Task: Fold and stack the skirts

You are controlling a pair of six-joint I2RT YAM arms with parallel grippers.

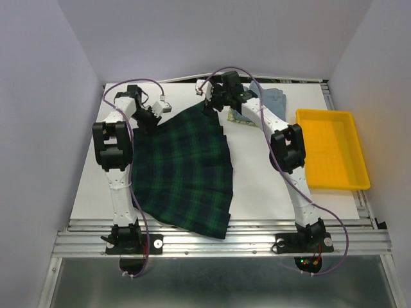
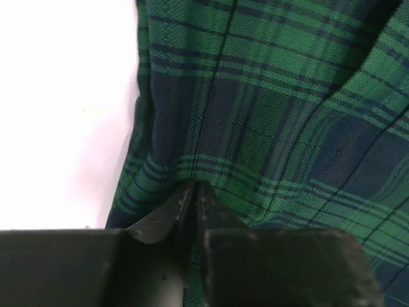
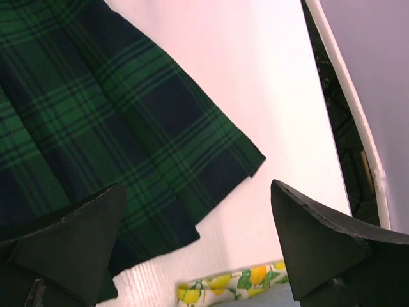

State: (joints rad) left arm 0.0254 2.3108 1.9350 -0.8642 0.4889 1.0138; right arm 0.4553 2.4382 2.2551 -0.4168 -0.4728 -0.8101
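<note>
My right gripper goes down and a little back onto the plaid skirt's far corner by the folded skirts next, since only the other corner is held.
The dark green-navy plaid skirt [image 1: 183, 170] lies spread flat on the white table, its hem hanging over the near edge. My left gripper [image 1: 149, 115] is at its far left corner, shut on the plaid cloth [image 2: 268, 115]. My right gripper [image 1: 215, 101] hovers open above the skirt's far right corner [image 3: 128, 128], holding nothing. The lemon-print skirt [image 1: 236, 115] lies folded at the back under the light blue-grey skirt [image 1: 273, 99]; its lemon print edge also shows in the right wrist view [image 3: 230, 284].
A rigid yellow plastic tray [image 1: 332, 149] stands at the right of the table. The table's raised back edge [image 3: 348, 102] and purple walls close in the back and sides. A metal rail [image 1: 225, 240] runs along the near edge.
</note>
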